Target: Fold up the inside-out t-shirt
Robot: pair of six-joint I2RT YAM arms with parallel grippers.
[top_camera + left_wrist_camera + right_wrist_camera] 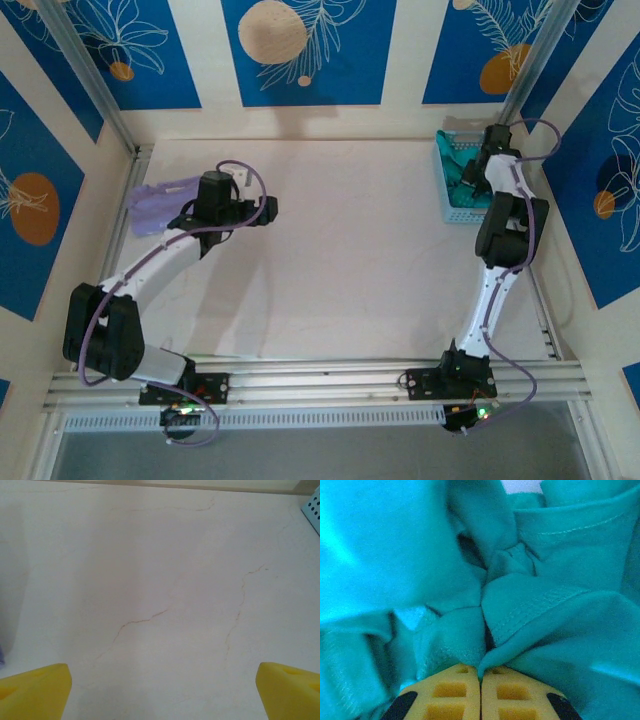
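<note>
My right gripper rises out of the basket (465,216) next. It then carries the fold toward the left gripper over the bare tabletop between both grippers and releases it from well above the table.
The inside-out t-shirt (459,178) is a teal-green bundle lying crumpled in a light blue basket (465,216) at the far right of the table. My right gripper (478,172) reaches down into that basket. In the right wrist view its yellow fingers (445,695) are pressed together, and the right gripper (481,677) pinches a fold of the teal fabric (545,605) with a stitched hem close by. My left gripper (268,208) hovers over the bare left part of the table. Seen from the left wrist, the left gripper (162,680) is open wide with nothing between its yellow fingertips (35,690).
A folded lavender garment (160,205) lies at the far left edge, just behind the left arm. The pale tabletop (160,580) has thin crack lines. A corner of the blue basket (312,507) shows at the upper right of the left wrist view. Walls enclose the table.
</note>
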